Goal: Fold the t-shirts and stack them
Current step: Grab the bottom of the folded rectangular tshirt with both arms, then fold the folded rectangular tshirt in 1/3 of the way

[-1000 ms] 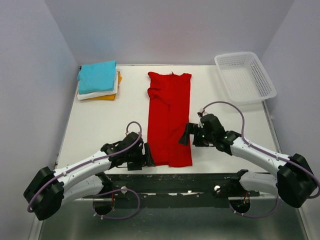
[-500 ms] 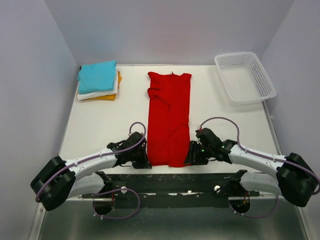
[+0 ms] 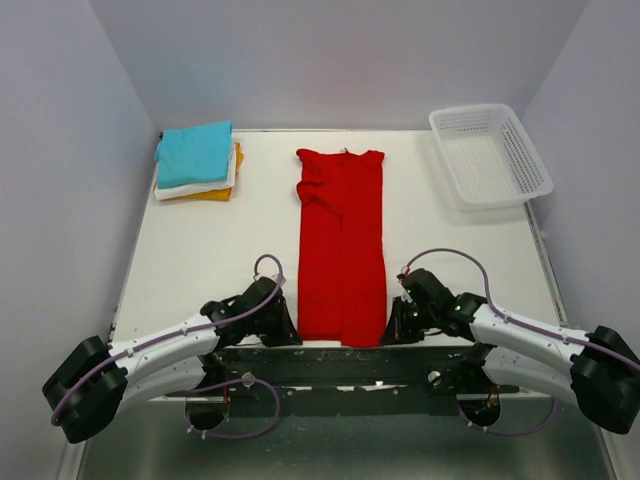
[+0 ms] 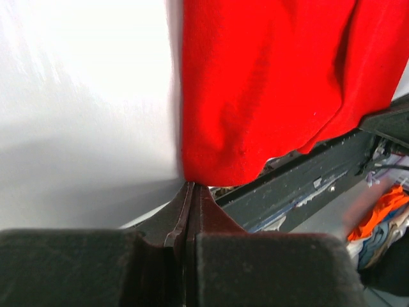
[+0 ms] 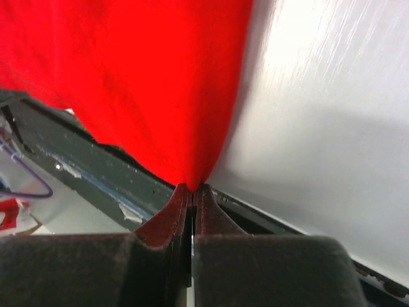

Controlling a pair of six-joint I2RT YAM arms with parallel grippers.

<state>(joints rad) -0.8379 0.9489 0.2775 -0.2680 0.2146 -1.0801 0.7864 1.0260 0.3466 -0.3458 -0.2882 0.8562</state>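
Observation:
My right gripper will next carry the t-shirt's corner up, outward, then down onto the t-shirt's basket-side edge short of the collar (image 3: 380, 204) and let go, since the t-shirt lies full length.
A bright red t-shirt (image 3: 341, 245) lies as a long strip down the middle of the white table, collar at the far end. My left gripper (image 3: 293, 330) is shut on its near left corner; the cloth (image 4: 255, 89) rises from the pinched tips (image 4: 190, 187). My right gripper (image 3: 390, 328) is shut on the near right corner, where the red fabric (image 5: 140, 77) narrows into the closed tips (image 5: 192, 188). At the far left stands a folded stack: turquoise shirt (image 3: 195, 152) on top, white (image 3: 196, 189) under it, orange-yellow (image 3: 212, 195) at the bottom.
A white plastic lattice basket (image 3: 490, 155) stands at the far right corner. The table's dark front rail (image 3: 340, 365) runs just below the shirt's hem. Walls close in on the left, right and back.
Both grippers came down to the shirt's near corners and shut on them, the left first. The hem now sits pulled nearer the front edge and the strip lies straighter.

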